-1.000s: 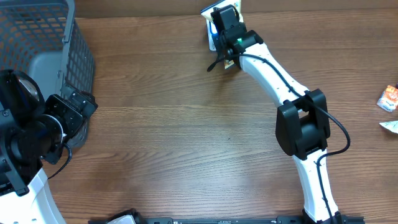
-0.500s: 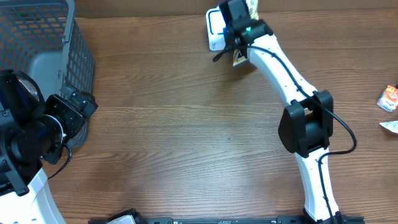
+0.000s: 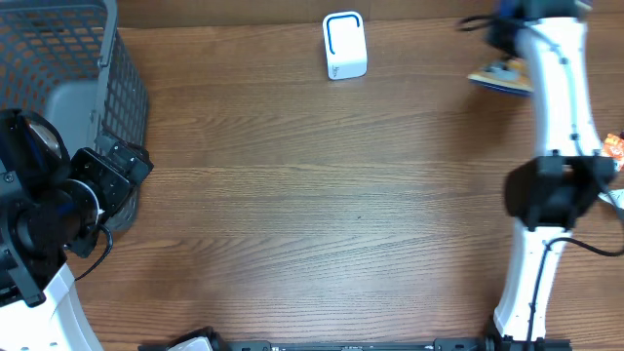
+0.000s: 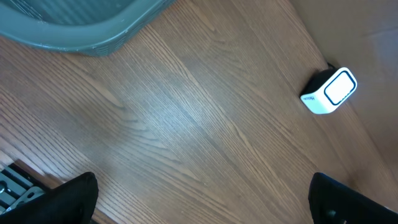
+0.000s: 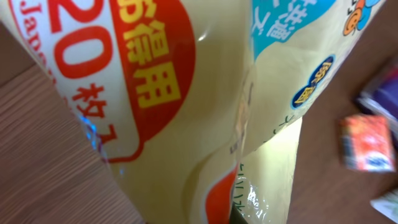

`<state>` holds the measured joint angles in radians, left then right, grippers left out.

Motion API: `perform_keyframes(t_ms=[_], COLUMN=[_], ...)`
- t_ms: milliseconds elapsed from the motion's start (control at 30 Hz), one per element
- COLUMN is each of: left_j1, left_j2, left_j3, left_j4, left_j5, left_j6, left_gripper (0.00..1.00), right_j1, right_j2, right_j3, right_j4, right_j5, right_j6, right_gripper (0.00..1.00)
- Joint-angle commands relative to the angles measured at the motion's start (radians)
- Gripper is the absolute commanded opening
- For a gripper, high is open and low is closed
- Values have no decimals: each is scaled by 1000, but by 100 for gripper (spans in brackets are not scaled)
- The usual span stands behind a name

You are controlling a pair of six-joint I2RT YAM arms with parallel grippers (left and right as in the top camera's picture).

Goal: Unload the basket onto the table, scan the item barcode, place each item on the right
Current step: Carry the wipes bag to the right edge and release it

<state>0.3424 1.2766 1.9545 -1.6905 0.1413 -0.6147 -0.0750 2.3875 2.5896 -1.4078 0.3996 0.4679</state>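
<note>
Open wood lies beside the orange packet, to the right in the overhead view, so next my right gripper needs to move there, lower the item and release it.
The white barcode scanner (image 3: 344, 45) with a blue-outlined window stands at the table's far edge; it also shows in the left wrist view as the scanner (image 4: 329, 91). My right gripper (image 3: 505, 49) is well to the scanner's right, near the far right corner, shut on the item (image 3: 500, 76), a cream-yellow snack packet. That packet (image 5: 205, 93), with red labels and Japanese print, fills the right wrist view and hides the fingers. No barcode shows. My left gripper (image 3: 125, 168) hangs open by the basket, holding nothing, its fingertips (image 4: 74, 199) far apart over bare wood.
A grey mesh basket (image 3: 58, 68) stands at the far left, its rim (image 4: 74, 25) in the left wrist view. Two small packets (image 3: 608, 153) lie at the right edge; an orange one (image 5: 365, 143) shows blurred below the right gripper.
My right arm has swung from in front of the scanner far to the right, carrying the packet with it. The scanner is now uncovered. The left arm has not moved.
</note>
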Motion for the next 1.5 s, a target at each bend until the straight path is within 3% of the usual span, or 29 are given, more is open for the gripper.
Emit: perform_keyframes(t_ms=[0,233,467,500,567,600,700,867,1267,1467], left_j1=[6,6,6,6,6,6,6,6,6,6], left_j2=[-1,0,0,0,0,0,0,0,0,0], left_j3=[2,2,2,2,2,2,2,2,2,2], left_j4=[1,1,1,1,1,1,1,1,1,1], left_j5=[1,1,1,1,1,1,1,1,1,1], left_j6=[9,9,9,9,9,9,9,9,9,9], left_gripper=[100,100,100,100,100,100,100,100,100,100], right_j1=[-120,-354,-461,-467,-476,-478,-481,-481,-457,-413], right_j2=[-35,-31,-21,-21,-21,-21,-22,-40,-234,-293], right_j3=[14,-3,-72,-82,-96,-98,-93,-61,-37,-37], right_j4=[-35,-70,-34,-26,-16,-16,-20,-53,-128,-287], right_j5=[-36,-123,-140,-140,-140,-140,-140,-164,-439,-440], right_j6=[129,157,153,153,153,151,124,108,100,73], right_gripper=[4,4,4,10,54,67,76,78,76,66])
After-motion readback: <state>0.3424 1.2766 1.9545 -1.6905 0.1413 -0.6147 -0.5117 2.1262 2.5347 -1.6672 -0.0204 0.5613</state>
